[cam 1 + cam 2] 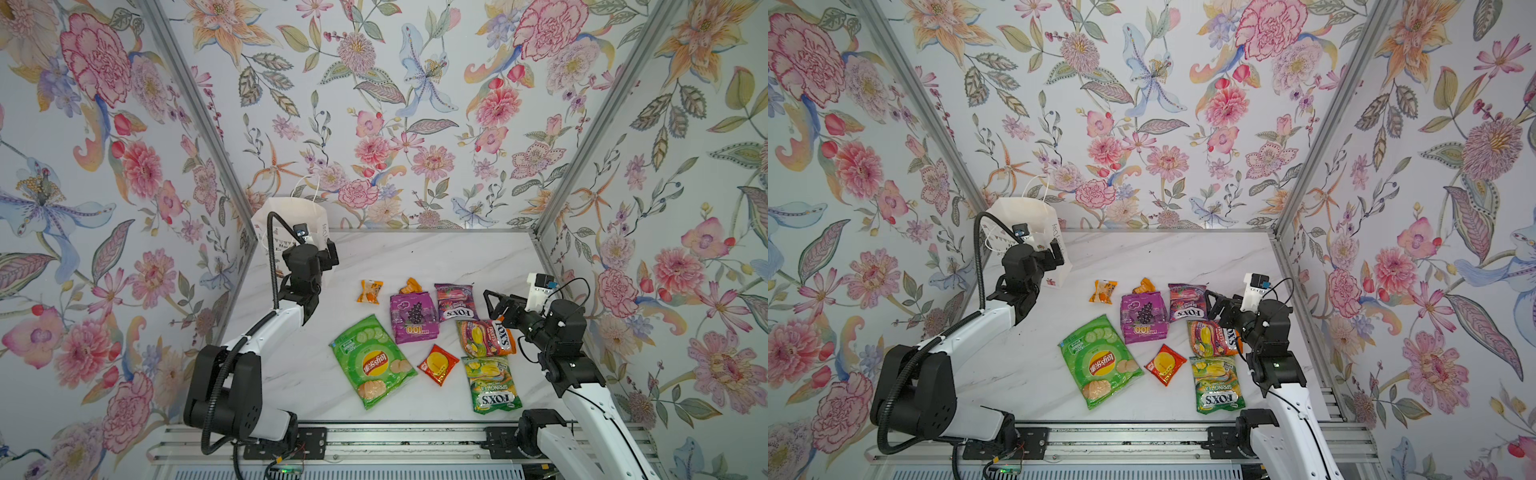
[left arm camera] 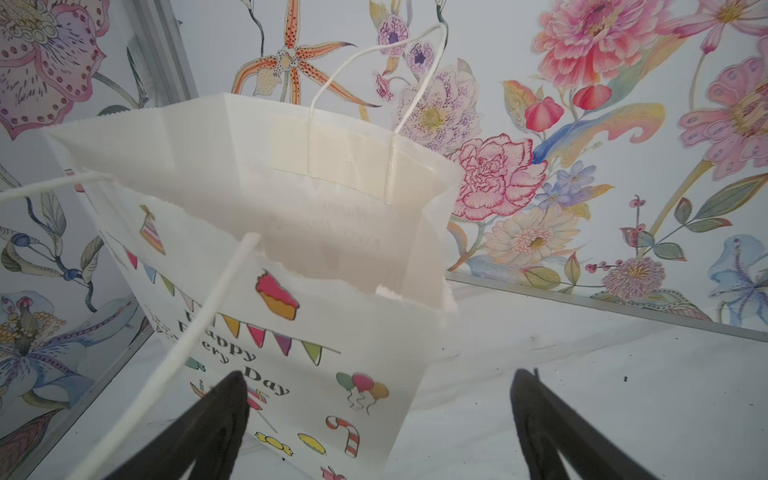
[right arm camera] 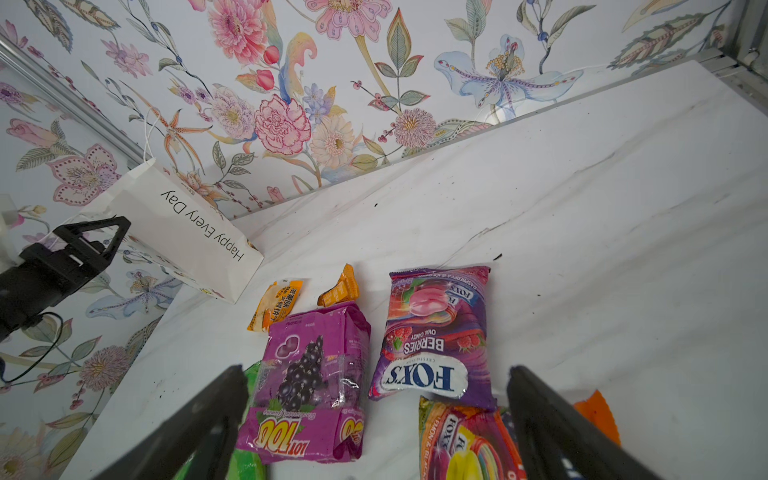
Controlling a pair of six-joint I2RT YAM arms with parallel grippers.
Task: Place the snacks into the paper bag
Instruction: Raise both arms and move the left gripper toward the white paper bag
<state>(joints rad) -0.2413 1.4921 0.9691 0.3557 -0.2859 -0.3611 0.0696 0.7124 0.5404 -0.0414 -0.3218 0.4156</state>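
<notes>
My left gripper moves outward next until its open fingers straddle the paper edge, since the near corner of the bag's rim [image 2: 446, 307] stands ahead between them.
The white paper bag [image 1: 291, 220] [image 2: 332, 332] stands upright and open at the table's far left corner. My left gripper [image 1: 329, 253] [image 2: 380, 376] hangs open just in front of it, holding nothing. Snacks lie mid-table: a green Lay's bag [image 1: 372, 361], a purple grape pack [image 1: 413, 318] [image 3: 311, 374], a Fox's berries bag [image 1: 454, 302] [image 3: 436, 332], a Fox's fruits bag [image 1: 484, 337], a Fox's spring tea bag [image 1: 490, 384], a red pack [image 1: 437, 365] and two small orange packs [image 1: 369, 291] [image 1: 410, 286]. My right gripper [image 1: 496, 305] [image 3: 376, 370] hovers open over the Fox's bags, empty.
Flowered walls with aluminium posts [image 1: 557, 195] close the white marble table [image 1: 436, 253] on three sides. A metal rail [image 1: 395, 444] with both arm bases runs along the front edge. The left arm's black cable [image 1: 272, 257] loops beside the bag.
</notes>
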